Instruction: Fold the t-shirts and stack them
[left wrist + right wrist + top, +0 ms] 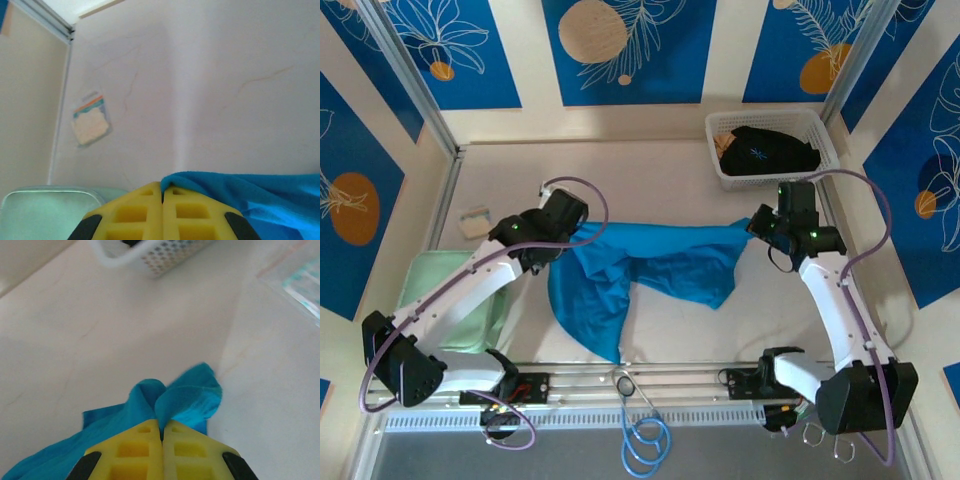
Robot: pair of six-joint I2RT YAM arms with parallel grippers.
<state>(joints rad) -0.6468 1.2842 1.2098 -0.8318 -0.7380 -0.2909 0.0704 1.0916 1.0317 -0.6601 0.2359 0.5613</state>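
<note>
My right gripper moves outward with the bunched fold (187,397) next and releases it on the bare tabletop (67,285) beside the basket, since that spot lies outward of the gripper.
The teal-blue t-shirt (650,262) is stretched across the middle of the table, with a loose part hanging toward the near edge. My left gripper (570,232) is shut on its left end, and the cloth (240,189) bulges over the yellow fingers (135,210). My right gripper (752,226) is shut on the shirt's right end, where a bunched fold (187,397) sticks out between the pads (187,450). The black t-shirt (767,151), with a small pale mark, lies in the white mesh basket (725,176) at the back right.
A pale green tray (450,300) lies at the near left, partly under my left arm. A small packet (475,222) rests near the left wall. A clear bag (300,280) lies beside the basket. Walls enclose the table on three sides.
</note>
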